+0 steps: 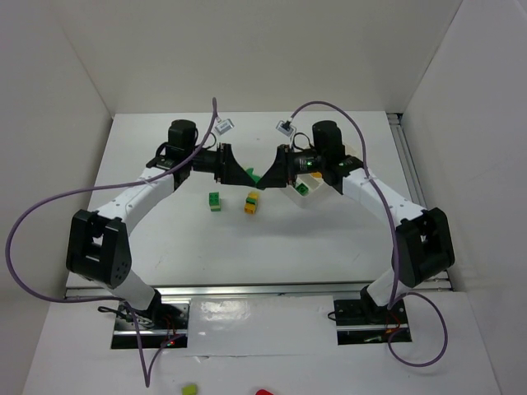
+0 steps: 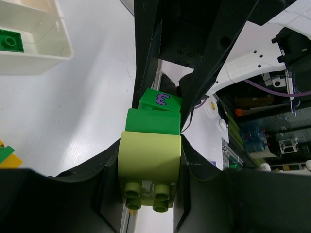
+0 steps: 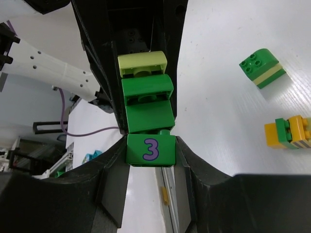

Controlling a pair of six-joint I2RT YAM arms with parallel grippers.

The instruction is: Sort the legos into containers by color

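I will move my right gripper away from the stack, then turn it downward and lower it into the white tray's section (image 1: 304, 188), because a green brick is there.
A stack of legos hangs in mid-air between my two grippers over the table's middle (image 1: 258, 177). My left gripper (image 2: 150, 167) is shut on its lime brick (image 2: 149, 150). My right gripper (image 3: 150, 154) is shut on the green brick marked 3 (image 3: 149, 145) at the other end. Two more green bricks (image 3: 147, 104) join them. In the top view the left gripper (image 1: 245, 174) and the right gripper (image 1: 273, 174) face each other. The white tray (image 1: 306, 197) lies under the right arm and holds a green brick (image 2: 10, 40).
A green and lime stack (image 1: 215, 202) and a yellow and green stack (image 1: 251, 202) lie on the table in front of the grippers. They also show in the right wrist view (image 3: 262, 68) (image 3: 288, 132). Two white wrist cameras sit on the arms.
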